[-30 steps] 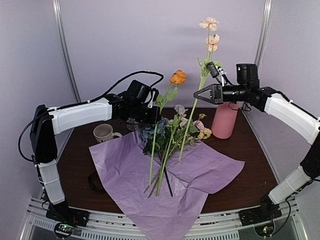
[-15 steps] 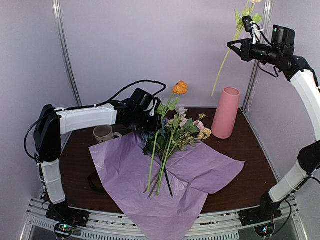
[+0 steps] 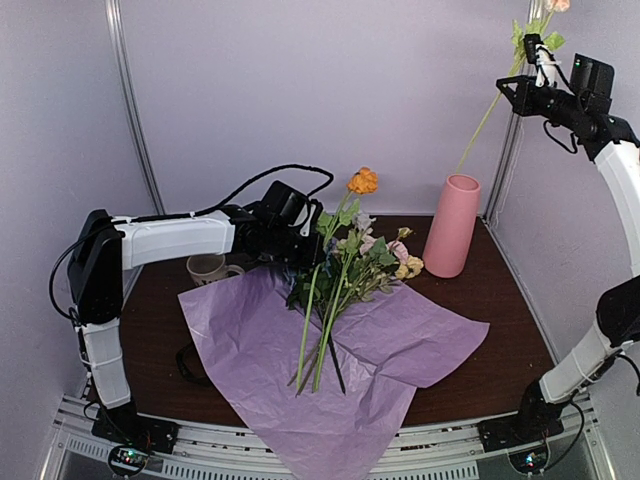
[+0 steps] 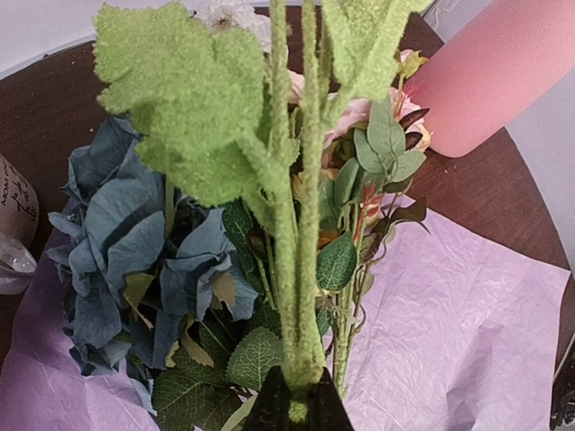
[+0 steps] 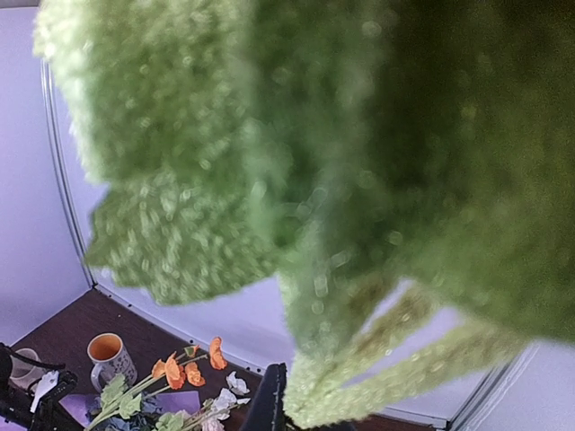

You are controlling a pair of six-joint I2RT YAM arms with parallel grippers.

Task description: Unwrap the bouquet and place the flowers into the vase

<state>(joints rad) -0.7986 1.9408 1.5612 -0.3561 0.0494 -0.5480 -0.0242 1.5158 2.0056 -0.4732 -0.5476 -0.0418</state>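
The lower end of the peach flower's stem already hangs at the vase's opening, so my right gripper should bring the stem down into the pink vase's opening [image 3: 463, 182].
The bouquet lies unwrapped, its flowers [image 3: 345, 265] spread on the open lilac tissue paper [image 3: 300, 370]. My left gripper [image 3: 310, 228] is shut on the fuzzy green stem [image 4: 301, 269] of an orange-bloomed flower [image 3: 362, 181], which stands tilted over the bunch. Blue blooms [image 4: 135, 260] sit just left of that stem. High at the top right, my right gripper [image 3: 506, 88] is shut on another long flower stem. That stem's lower end [image 3: 468, 160] hangs just above the pink vase [image 3: 452, 225]. Blurred green leaves [image 5: 359, 180] fill the right wrist view.
A patterned mug [image 3: 208, 265] stands left of the paper, behind my left arm. Something dark [image 3: 190, 362] lies by the paper's left edge. The tissue overhangs the table's front edge. Upright frame posts [image 3: 512, 150] rise behind the vase.
My right arm has swung up and to the right with its flower, bringing the stem's end over the vase. The left gripper and its orange flower sank slightly.
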